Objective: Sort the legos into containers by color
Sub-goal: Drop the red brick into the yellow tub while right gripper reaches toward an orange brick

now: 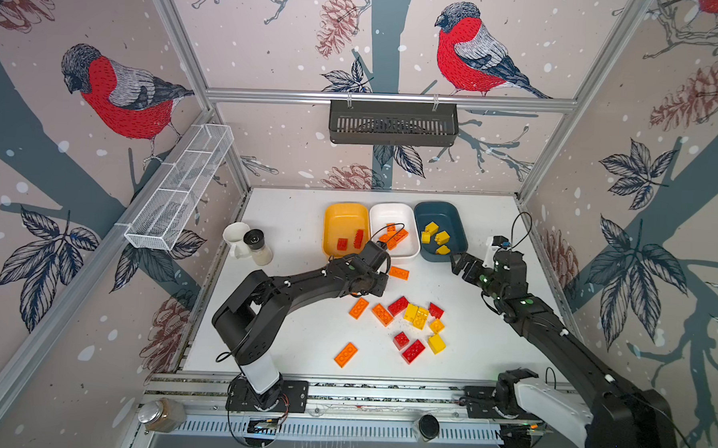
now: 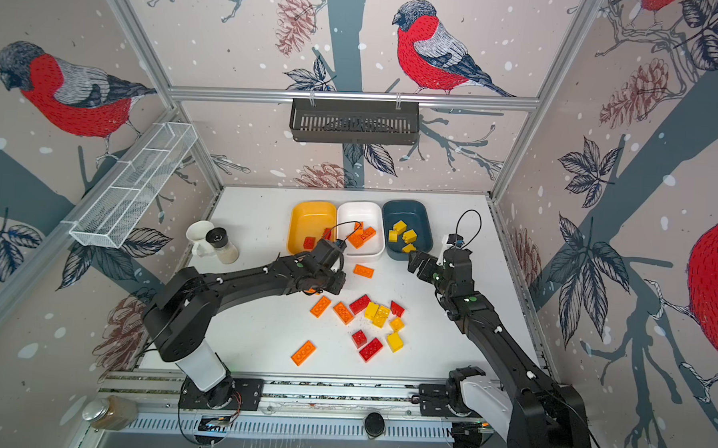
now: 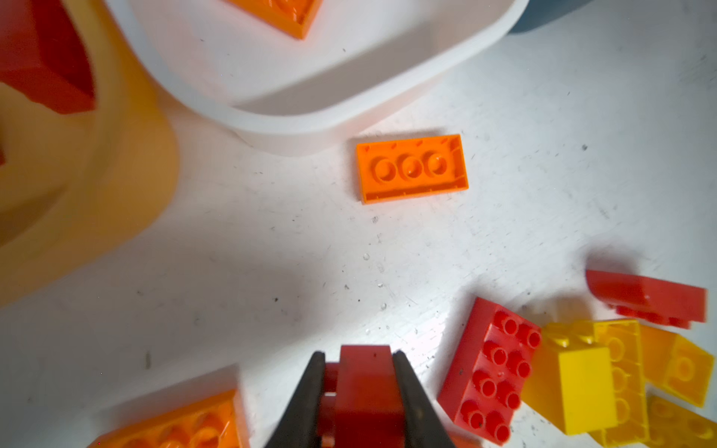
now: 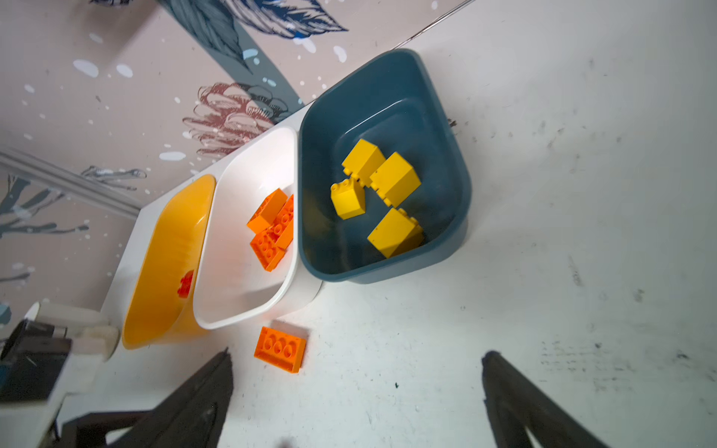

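Observation:
Next, my left gripper rises outward over the yellow-orange container (image 1: 341, 216) (image 3: 37, 149) to release the red lego, as the container with red legos stands outward of my gripper.
My left gripper (image 3: 357, 355) is shut on a red lego (image 3: 364, 384), just above the table near the loose pile (image 1: 411, 319) of red, orange and yellow legos. An upturned orange lego (image 3: 411, 168) lies in front of the white container (image 1: 391, 214), which holds several orange legos (image 1: 394, 237). The yellow-orange container (image 1: 341, 216) holds two red legos (image 1: 342, 244). The teal container (image 1: 441, 214) holds several yellow legos (image 4: 388, 186). My right gripper (image 4: 357, 355) hangs open and empty beside the teal container's near corner (image 1: 461, 263).
A white mug (image 1: 236, 238) and a shaker (image 1: 258, 245) stand left of the containers. One orange lego (image 1: 346, 354) lies alone towards the front left. A wire mesh basket (image 1: 179, 192) and a black slotted basket (image 1: 393, 122) hang on the walls.

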`<state>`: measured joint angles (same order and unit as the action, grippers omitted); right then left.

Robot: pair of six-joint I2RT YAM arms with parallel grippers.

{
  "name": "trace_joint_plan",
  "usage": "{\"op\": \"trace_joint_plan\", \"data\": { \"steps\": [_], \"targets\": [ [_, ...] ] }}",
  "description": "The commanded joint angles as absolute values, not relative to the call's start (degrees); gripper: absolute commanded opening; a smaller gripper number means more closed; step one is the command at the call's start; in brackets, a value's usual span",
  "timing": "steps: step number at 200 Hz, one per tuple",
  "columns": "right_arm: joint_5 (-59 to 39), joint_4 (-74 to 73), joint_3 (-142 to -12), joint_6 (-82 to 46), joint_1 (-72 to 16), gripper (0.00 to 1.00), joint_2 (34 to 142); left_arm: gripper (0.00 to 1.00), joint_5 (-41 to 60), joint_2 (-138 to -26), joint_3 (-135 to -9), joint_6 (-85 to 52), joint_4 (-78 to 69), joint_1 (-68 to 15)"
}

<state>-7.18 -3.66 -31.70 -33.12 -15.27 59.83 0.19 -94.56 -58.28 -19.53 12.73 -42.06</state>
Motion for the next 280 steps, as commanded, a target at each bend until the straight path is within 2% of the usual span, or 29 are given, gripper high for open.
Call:
{"op": "trace_joint_plan", "data": {
  "steps": [1, 40, 75, 109, 157, 164, 191, 210, 260, 280],
  "targets": [
    [-7.2, -7.9, -32.7, -26.6, -19.9, 1.0, 61.3, 0.12, 1.8, -91.6, -57.5, -20.5, 8.0, -39.3],
    [-1.3, -7.9, -36.2, -17.8, -29.7, 0.99, 68.1, 0.12, -0.9, -88.3, -57.5, -24.0, 5.4, -31.1],
    [-5.5, -5.1, -41.6, -13.1, -33.6, 1.0, 78.3, 0.13, -1.7, -90.1, -60.5, -24.9, 4.5, -25.4],
    [-6.0, -2.2, -47.9, -9.7, -36.7, 0.99, 87.5, 0.13, -2.5, -94.7, -66.2, -25.5, 7.4, -23.1],
    [-1.3, 0.8, -54.5, -7.1, -37.6, 1.0, 96.6, 0.22, 0.3, -99.1, -70.1, -27.2, 9.2, -21.3],
    [-1.2, 1.2, -55.2, -6.6, -37.5, 0.99, 97.5, 0.25, 0.6, -99.5, -70.5, -27.1, 9.7, -21.3],
    [-2.3, 2.8, -57.7, -4.2, -37.9, 0.99, 100.9, 0.52, 0.7, -99.5, -71.0, -27.4, 10.4, -21.2],
    [-2.8, 4.1, -59.6, -3.3, -38.4, 1.0, 103.4, 0.65, 1.1, -98.9, -70.6, -27.5, 10.6, -21.2],
    [0.3, 6.5, -63.1, -3.2, -40.9, 1.0, 109.2, 0.83, 1.9, -96.6, -68.2, -27.2, 10.4, -21.2],
    [-0.4, 7.5, -63.3, -3.8, -41.4, 0.95, 109.8, 0.9, 2.0, -95.6, -67.3, -26.9, 10.7, -21.3]
  ]
}}
